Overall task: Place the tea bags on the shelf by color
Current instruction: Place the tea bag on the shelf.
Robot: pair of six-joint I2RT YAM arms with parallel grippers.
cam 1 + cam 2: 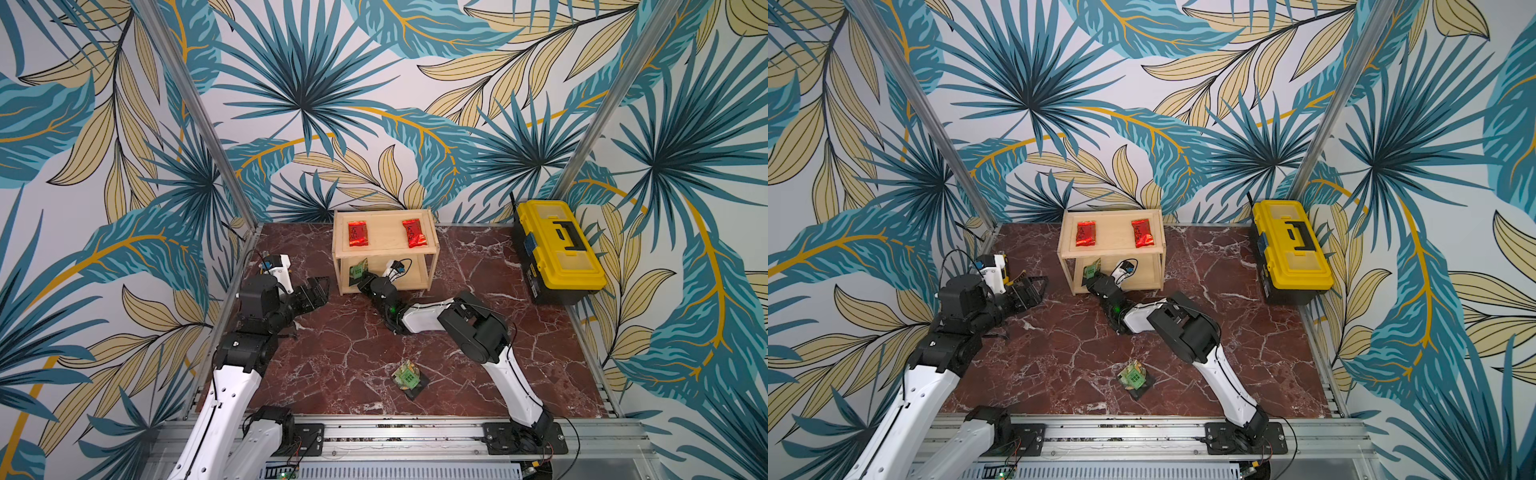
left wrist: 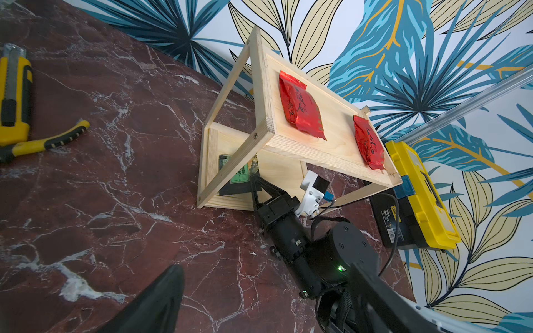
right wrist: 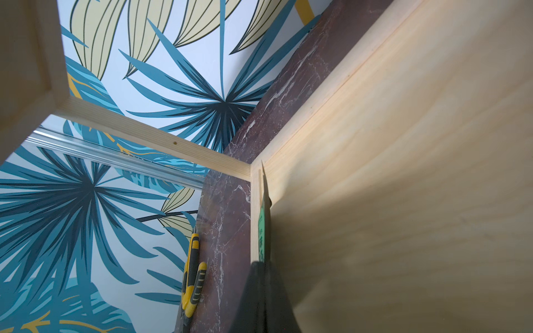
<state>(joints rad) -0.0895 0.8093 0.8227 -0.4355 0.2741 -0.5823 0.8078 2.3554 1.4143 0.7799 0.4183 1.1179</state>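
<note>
My right gripper will move down a little next and let go of the green tea bag away from the red ones, because the lower level's bare board [image 3: 291,238] is just below the gripper.
The pale wooden shelf [image 1: 384,252] [image 1: 1112,254] stands at the back of the marble table. Two red tea bags [image 1: 358,233] [image 1: 414,233] lie flat on its top tier, also in the left wrist view [image 2: 301,108] [image 2: 369,144]. My right gripper [image 1: 362,277] [image 3: 261,262] reaches into the left end of the lower tier, shut on a green tea bag [image 1: 358,270] [image 2: 239,173] [image 3: 262,230] held on edge. Another green tea bag [image 1: 407,374] [image 1: 1132,375] lies on the table near the front. My left gripper [image 1: 318,291] [image 2: 266,288] hovers open and empty, left of the shelf.
A yellow-and-black toolbox [image 1: 557,249] [image 2: 418,199] stands at the back right. A yellow utility knife [image 2: 14,95] and yellow-handled pliers [image 2: 43,144] lie on the table at the far left. Patterned walls close in the table on three sides.
</note>
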